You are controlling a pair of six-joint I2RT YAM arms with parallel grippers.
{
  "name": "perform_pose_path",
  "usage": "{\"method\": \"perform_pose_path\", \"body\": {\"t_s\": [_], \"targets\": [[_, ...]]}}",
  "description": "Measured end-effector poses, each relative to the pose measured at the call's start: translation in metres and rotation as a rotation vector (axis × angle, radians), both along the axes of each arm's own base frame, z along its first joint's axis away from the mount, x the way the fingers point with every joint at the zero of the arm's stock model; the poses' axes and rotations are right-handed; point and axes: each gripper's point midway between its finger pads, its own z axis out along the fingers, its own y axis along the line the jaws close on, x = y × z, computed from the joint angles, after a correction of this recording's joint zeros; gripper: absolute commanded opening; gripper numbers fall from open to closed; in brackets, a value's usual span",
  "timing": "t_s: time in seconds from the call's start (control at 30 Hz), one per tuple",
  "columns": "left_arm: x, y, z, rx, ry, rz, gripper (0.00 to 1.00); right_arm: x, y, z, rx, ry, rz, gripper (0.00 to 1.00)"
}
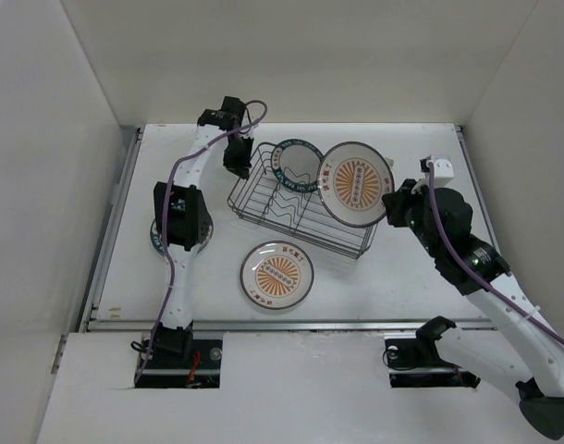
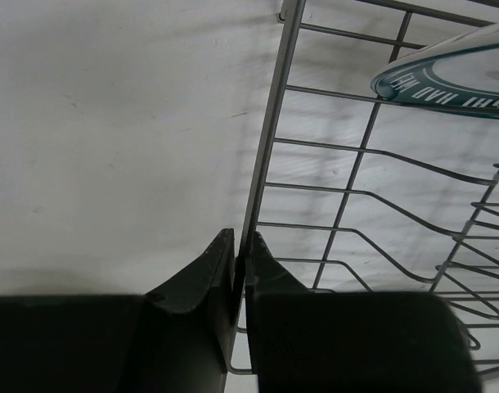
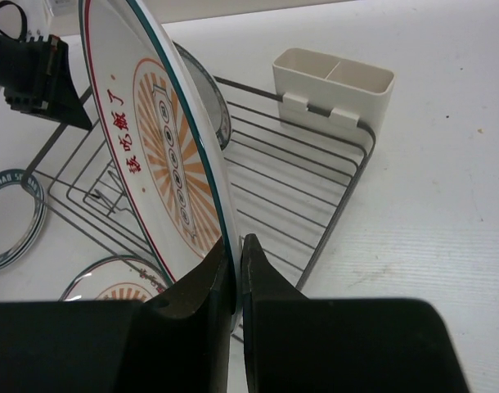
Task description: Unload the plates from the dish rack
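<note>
The matching sunburst plate lies flat and uncovered on the tabletop, so my right gripper should come back next, lower over it and release there.
The dish rack point(image 1: 263, 205) stands mid-table, a dark wire basket. A teal-rimmed plate point(image 1: 296, 163) stands upright in its far end, and its rim point(image 2: 446, 70) shows in the left wrist view. My left gripper point(image 1: 238, 165) is shut on the rack's left rim wire point(image 2: 270, 131), which runs up between the fingertips point(image 2: 240, 250). My right gripper point(image 1: 391, 202) is shut on the edge of an orange sunburst plate point(image 1: 356, 182), held tilted above the rack's right end. The right wrist view shows the plate point(image 3: 159, 147) rising from my right gripper point(image 3: 236, 250).
A second sunburst plate point(image 1: 277, 274) lies flat on the table in front of the rack. A teal-rimmed plate point(image 3: 12, 217) lies on the table at the left, mostly under my left arm point(image 1: 180, 217). A white caddy point(image 3: 335, 90) is clipped to the rack's rim. White walls enclose the table.
</note>
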Motion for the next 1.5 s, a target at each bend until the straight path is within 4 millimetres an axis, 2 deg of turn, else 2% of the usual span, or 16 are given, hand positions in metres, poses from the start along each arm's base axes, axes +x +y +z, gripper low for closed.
{"method": "perform_pose_path", "body": {"t_s": [0.2, 0.4, 0.5, 0.6, 0.67, 0.77, 0.83, 1.23, 1.33, 1.47, 1.5], "targets": [[-0.002, 0.007, 0.001, -0.085, 0.021, 0.125, 0.00, -0.004, 0.018, -0.007, 0.018, 0.024, 0.097, 0.00], [-0.001, 0.020, 0.002, -0.123, 0.030, 0.232, 0.00, -0.009, 0.069, -0.030, 0.065, 0.127, 0.342, 0.00], [-0.003, 0.019, 0.001, -0.142, 0.027, 0.256, 0.00, -0.016, 0.102, -0.052, 0.123, 0.208, 0.487, 0.00], [-0.003, 0.019, 0.002, -0.150, 0.027, 0.265, 0.00, -0.031, 0.131, -0.090, 0.168, 0.335, 0.605, 0.00], [-0.003, 0.019, 0.002, -0.150, 0.026, 0.263, 0.00, -0.044, 0.144, -0.116, 0.187, 0.428, 0.656, 0.00], [-0.003, 0.019, 0.002, -0.148, 0.025, 0.256, 0.00, -0.061, 0.155, -0.151, 0.204, 0.569, 0.695, 0.00], [-0.003, 0.019, 0.002, -0.146, 0.023, 0.250, 0.00, -0.067, 0.159, -0.165, 0.213, 0.630, 0.700, 0.00], [-0.003, 0.020, 0.002, -0.139, 0.018, 0.231, 0.00, -0.074, 0.181, -0.220, 0.219, 0.810, 0.662, 0.00], [-0.003, 0.020, 0.002, -0.137, 0.017, 0.227, 0.00, -0.075, 0.183, -0.225, 0.220, 0.827, 0.649, 0.18], [-0.003, 0.020, 0.002, -0.136, 0.016, 0.223, 0.00, -0.072, 0.183, -0.228, 0.196, 0.815, 0.618, 0.51], [-0.003, 0.020, 0.002, -0.135, 0.016, 0.220, 0.00, -0.071, 0.181, -0.229, 0.186, 0.814, 0.606, 0.53]]}}
